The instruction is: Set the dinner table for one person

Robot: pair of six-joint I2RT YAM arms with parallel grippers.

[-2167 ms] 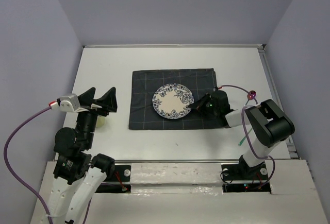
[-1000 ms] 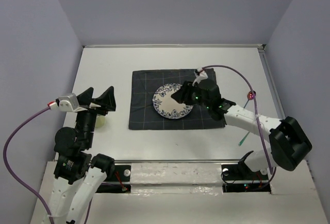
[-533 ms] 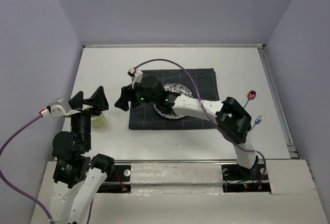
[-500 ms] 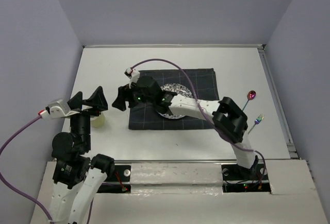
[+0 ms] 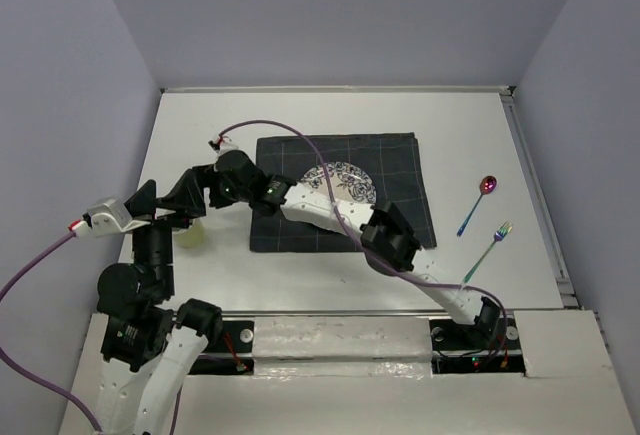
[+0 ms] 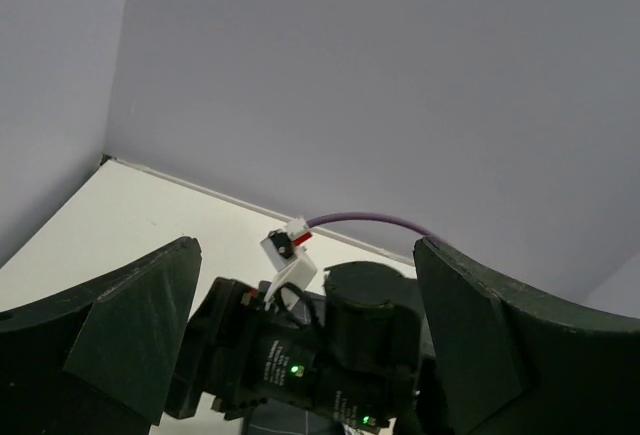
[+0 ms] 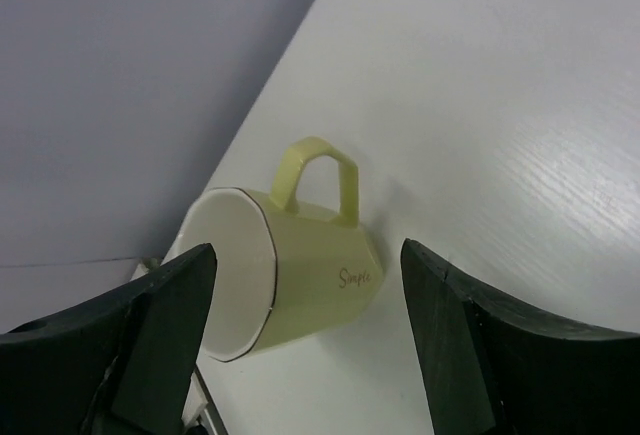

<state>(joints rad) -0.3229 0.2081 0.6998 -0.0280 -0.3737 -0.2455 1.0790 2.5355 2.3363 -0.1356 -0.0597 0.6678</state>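
Note:
My right gripper is open above the mug's side, so next it will go down onto the mug's rim by the "Simple" lettering (image 5: pixel 203 230) (image 7: pixel 274 273), with one finger inside and one outside.
A pale yellow mug (image 7: pixel 300 275) (image 5: pixel 194 238) with "Simple" on its side stands on the white dinner table (image 5: pixel 300 115) left of the dark checked placemat (image 5: pixel 400 160). My right gripper (image 7: pixel 307 247) (image 5: pixel 195 200) is open; the mug shows between its fingers, a short way ahead and untouched. The right arm stretches across the placemat and hides part of the blue-patterned plate (image 5: pixel 350 177). My left gripper (image 5: pixel 160 205) (image 6: pixel 308 245) hangs open and empty above the mug's left side, facing the right wrist. A spoon (image 5: pixel 478 203) and a fork (image 5: pixel 487 249) lie right of the placemat.
The grey side wall (image 7: pixel 120 75) rises just behind the mug, near the table's left edge. The right arm's purple cable (image 5: pixel 300 140) arcs over the placemat. The two grippers are close together above the mug.
The right arm swung from the plate's right side across the placemat to the mug, and its jaws widened. The left gripper shifted slightly left, still open.

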